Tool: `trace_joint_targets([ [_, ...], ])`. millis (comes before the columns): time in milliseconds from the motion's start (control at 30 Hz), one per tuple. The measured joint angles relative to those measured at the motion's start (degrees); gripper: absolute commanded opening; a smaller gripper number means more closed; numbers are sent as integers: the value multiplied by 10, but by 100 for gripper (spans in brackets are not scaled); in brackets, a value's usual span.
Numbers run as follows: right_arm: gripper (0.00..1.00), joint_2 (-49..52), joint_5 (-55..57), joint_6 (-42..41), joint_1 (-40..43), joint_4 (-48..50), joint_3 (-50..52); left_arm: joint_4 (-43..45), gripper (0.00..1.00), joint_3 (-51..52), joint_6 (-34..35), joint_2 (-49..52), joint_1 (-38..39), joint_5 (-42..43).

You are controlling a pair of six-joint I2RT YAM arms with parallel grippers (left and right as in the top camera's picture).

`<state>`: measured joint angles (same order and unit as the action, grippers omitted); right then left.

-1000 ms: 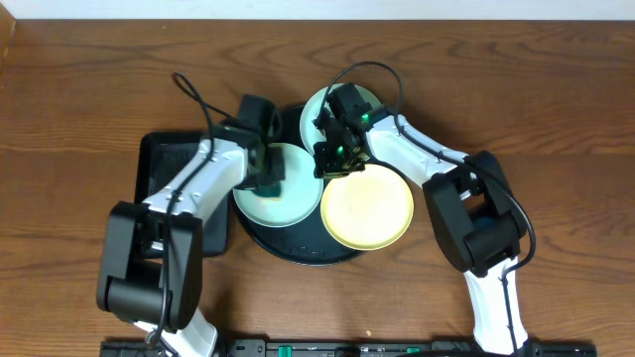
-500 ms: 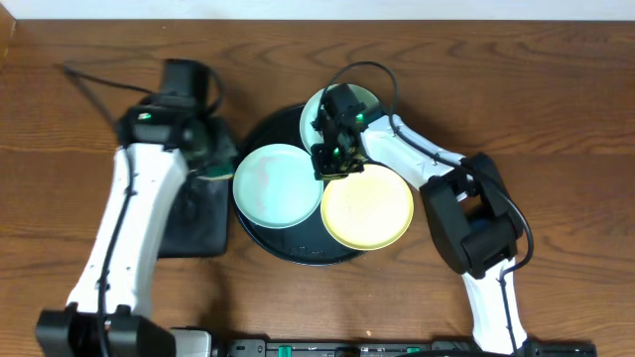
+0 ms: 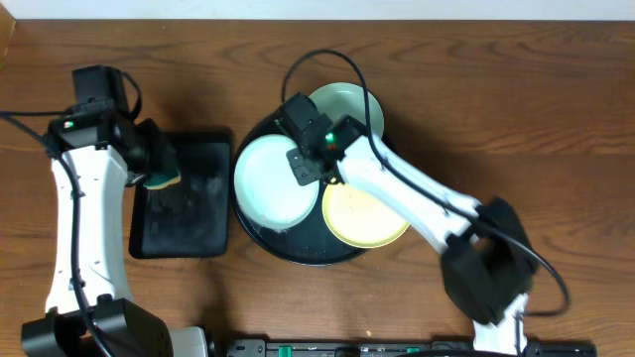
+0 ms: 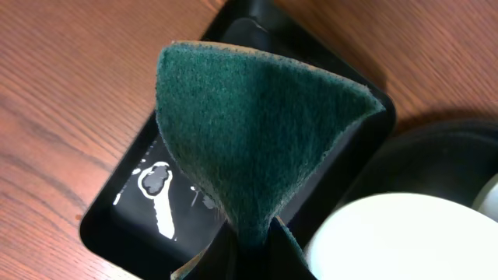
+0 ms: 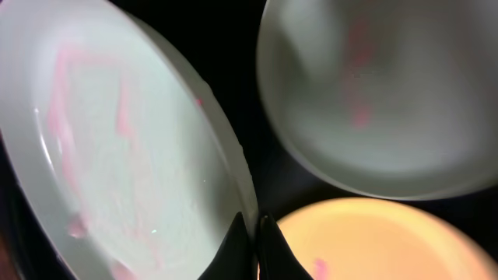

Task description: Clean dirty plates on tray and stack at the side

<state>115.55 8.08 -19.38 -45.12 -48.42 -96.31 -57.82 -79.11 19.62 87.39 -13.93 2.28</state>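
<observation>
I will lift the plate with my right gripper next, move it to the right in the overhead view, lower it and release it, because bare table is open beside the round tray.
The round black tray (image 3: 298,250) holds two plates. A pale mint plate (image 3: 273,183) with pink smears is held raised over its left, a second mint plate (image 3: 349,107) lies at the back, and a yellow plate (image 3: 363,216) at the front right. My right gripper (image 3: 316,171) is shut on the right rim of the left mint plate (image 5: 117,155); in the right wrist view its jaws (image 5: 255,233) pinch that rim beside the yellow plate (image 5: 381,241). My left gripper (image 3: 159,171) is shut on a green sponge (image 4: 257,132) above the rectangular tray.
A smaller rectangular black tray (image 3: 184,213) lies left of the round tray, with wet smears inside (image 4: 156,194). The right arm reaches over the yellow plate from the front right. Bare wooden table (image 3: 556,119) surrounds both trays.
My left arm has pulled away from the left mint plate with the sponge, back over the rectangular tray. My right gripper has moved up and is shut on that plate's rim.
</observation>
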Motion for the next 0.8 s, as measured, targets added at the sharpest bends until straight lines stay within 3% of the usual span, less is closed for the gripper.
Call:
trace_joint_targets([
  [267,1,-83,232,21,-69,-7,-5,2,7,0,-2,0,-10,10],
  [600,1,-89,512,94,-162,8,-5,2,7,2,-2,0,-10,14],
  [800,1,-89,624,111,-204,19,-5,2,8,3,-2,0,-10,15],
])
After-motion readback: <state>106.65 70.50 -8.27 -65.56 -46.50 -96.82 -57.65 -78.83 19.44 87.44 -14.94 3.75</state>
